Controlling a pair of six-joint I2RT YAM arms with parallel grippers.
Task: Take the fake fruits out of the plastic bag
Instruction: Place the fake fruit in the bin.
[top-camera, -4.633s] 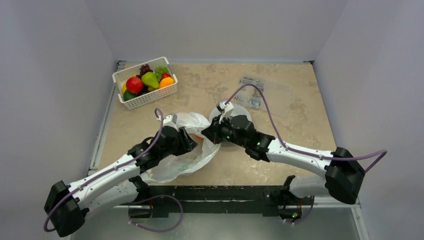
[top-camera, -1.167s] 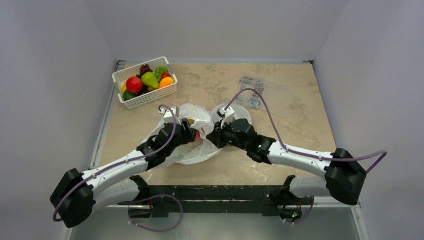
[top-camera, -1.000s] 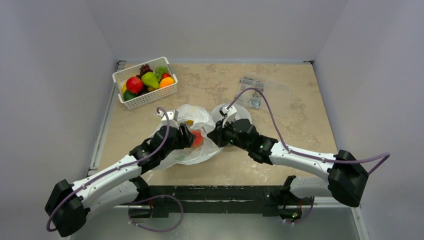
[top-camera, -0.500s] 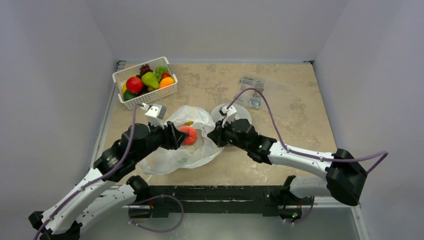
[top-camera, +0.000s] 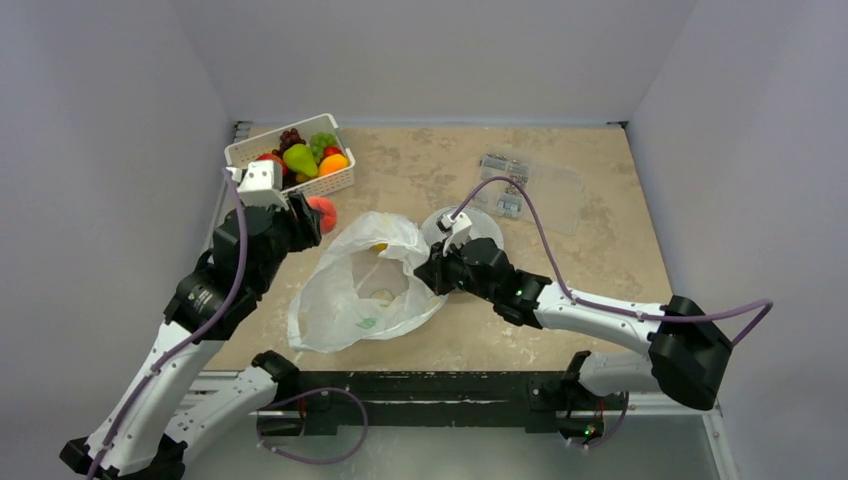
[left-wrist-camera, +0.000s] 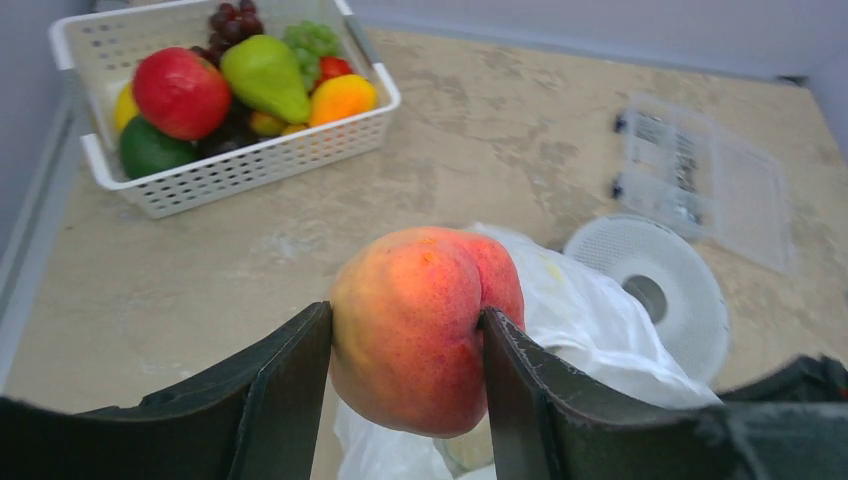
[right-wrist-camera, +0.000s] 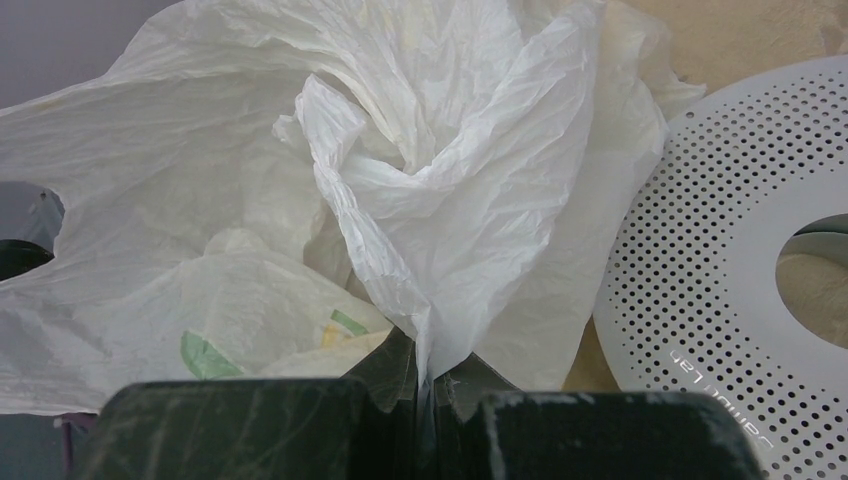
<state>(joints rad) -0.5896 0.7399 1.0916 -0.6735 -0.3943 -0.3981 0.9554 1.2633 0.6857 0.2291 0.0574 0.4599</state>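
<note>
My left gripper will next carry the peach (top-camera: 321, 212) outward and over the basket's open corner (top-camera: 246, 152) beyond the red apple, then let it go, as fruit crowds the basket's near side.
My left gripper (left-wrist-camera: 405, 340) is shut on an orange-red fake peach (left-wrist-camera: 425, 325). It holds the peach in the air, left of the plastic bag and just in front of the white basket. From above, the peach (top-camera: 321, 212) shows at the tip of that gripper (top-camera: 310, 218). The crinkly white plastic bag (top-camera: 360, 290) lies open mid-table. A yellow fruit (top-camera: 378, 246) shows through its far side. My right gripper (right-wrist-camera: 427, 375) is shut on a pinched fold of the bag (right-wrist-camera: 430, 200) at its right rim, and from above that gripper (top-camera: 432, 272) sits at the bag's right edge.
The white slotted basket (top-camera: 243, 150) at the back left holds a red apple (left-wrist-camera: 180, 92), a green pear (left-wrist-camera: 265, 75), an orange and grapes. A white perforated disc (top-camera: 478, 225) lies right of the bag. An open clear plastic compartment box (top-camera: 520, 185) lies at the back right.
My left arm has lifted the peach out of the bag and carried it left and back toward the basket. The right gripper has kept its hold on the bag's rim.
</note>
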